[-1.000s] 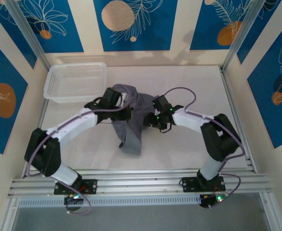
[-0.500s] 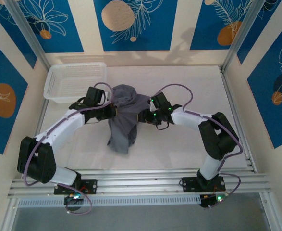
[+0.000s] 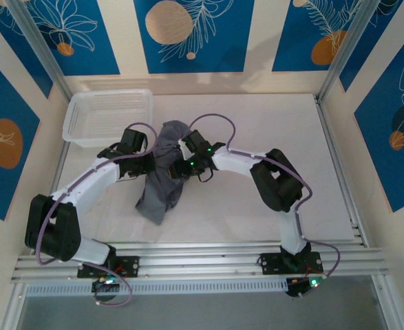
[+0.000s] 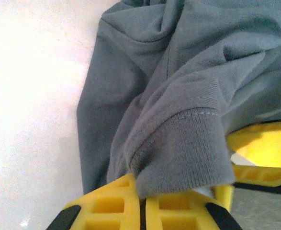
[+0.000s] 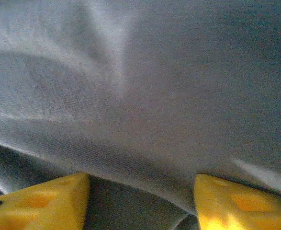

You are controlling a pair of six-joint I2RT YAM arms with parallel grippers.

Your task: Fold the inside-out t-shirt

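The left gripper moves outward and toward the table's middle next and releases the hem by the t-shirt's far end [image 3: 179, 129], outward of the gripper beside clear tabletop.
The inside-out t-shirt [image 3: 159, 185] is a slate-grey bunch hanging and trailing toward the near left of the white table [image 3: 257, 206]. My left gripper [image 3: 149, 163] sits at its left side. In the left wrist view the left gripper [image 4: 142, 199] is shut on a stitched hem of the t-shirt [image 4: 178, 143]. My right gripper [image 3: 178, 166] presses in from the right, close to the left one. In the right wrist view its yellow fingers [image 5: 39, 201] stand wide apart with the grey cloth [image 5: 145, 96] draped over and between them.
A white mesh-sided plastic basket [image 3: 109, 115] stands at the back left corner, just behind the left arm. Aluminium rails [image 3: 188, 258] run along the near edge. Patterned blue walls close in the table on three sides.
The right arm has swung left until its gripper is right beside the left one. The shirt has shifted left and drawn into a narrower bunch, its tail now pointing near-left.
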